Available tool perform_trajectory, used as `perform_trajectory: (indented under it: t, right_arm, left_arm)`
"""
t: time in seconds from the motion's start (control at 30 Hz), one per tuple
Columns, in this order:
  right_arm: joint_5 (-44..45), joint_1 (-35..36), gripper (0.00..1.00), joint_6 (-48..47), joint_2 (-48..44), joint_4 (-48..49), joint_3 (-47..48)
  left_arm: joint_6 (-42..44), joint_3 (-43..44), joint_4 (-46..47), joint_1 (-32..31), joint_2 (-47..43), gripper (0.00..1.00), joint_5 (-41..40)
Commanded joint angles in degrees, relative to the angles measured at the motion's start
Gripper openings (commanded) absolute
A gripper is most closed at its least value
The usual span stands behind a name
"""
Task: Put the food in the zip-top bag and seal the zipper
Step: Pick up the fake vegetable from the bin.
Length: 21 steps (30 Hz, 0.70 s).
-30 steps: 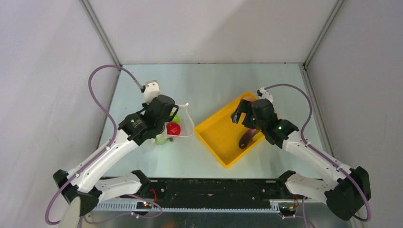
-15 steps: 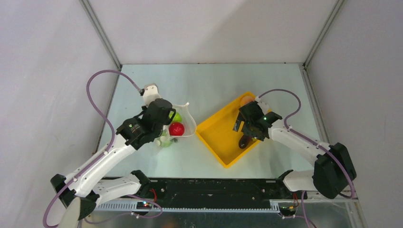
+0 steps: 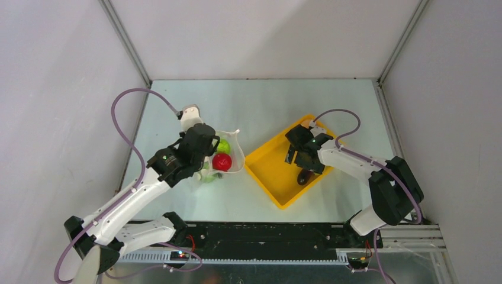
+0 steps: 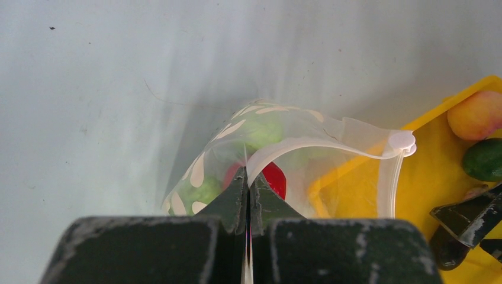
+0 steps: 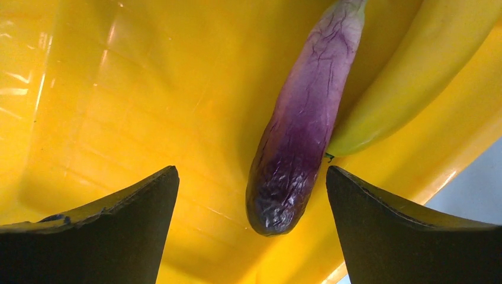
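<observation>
The right gripper will go down toward the bottom of the tray next and close around the purple eggplant's dark end, which is between its open fingers.
The zip-top bag stands open left of the yellow tray. It holds a red tomato and two green round fruits. My left gripper is shut on the bag's near mouth edge. The white zipper strip curves open to the right. My right gripper is open, low inside the tray. Its fingers straddle the dark end of the purple eggplant without touching it. The yellow banana lies beside the eggplant. A peach and the green cucumber lie at the tray's far end.
The tray's right wall rises close by my right finger. The bag's open mouth nearly touches the tray's left corner. Grey enclosure walls stand on both sides and behind.
My right gripper has moved down into the tray over the eggplant, and its arm has folded in toward the table. The left gripper keeps its hold on the bag, which has barely shifted.
</observation>
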Motion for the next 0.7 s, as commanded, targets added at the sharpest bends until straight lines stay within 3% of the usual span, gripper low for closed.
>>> perform_trajectory:
  t: [0.0,0.23,0.5,0.67]
  right_arm:
    - [2.7,0.1,0.98,2.1,1.3,-1.5,2.3]
    - [1.9,-1.1,0.96,2.1,5.8,1.6,2.4]
    - [3.0,-1.5,0.87,1.8,9.3,5.3,2.3]
    - [3.3,-1.7,0.74,1.6,10.2,4.8,2.3]
  left_arm:
    - [0.7,-0.6,3.1,0.1,-1.2,0.00,-0.4]
    - [1.0,-0.7,3.2,0.1,-1.8,0.00,0.2]
    - [1.1,-0.9,2.9,0.1,-2.6,0.00,0.0]
    - [1.2,-0.8,2.8,0.1,-2.6,0.00,0.1]
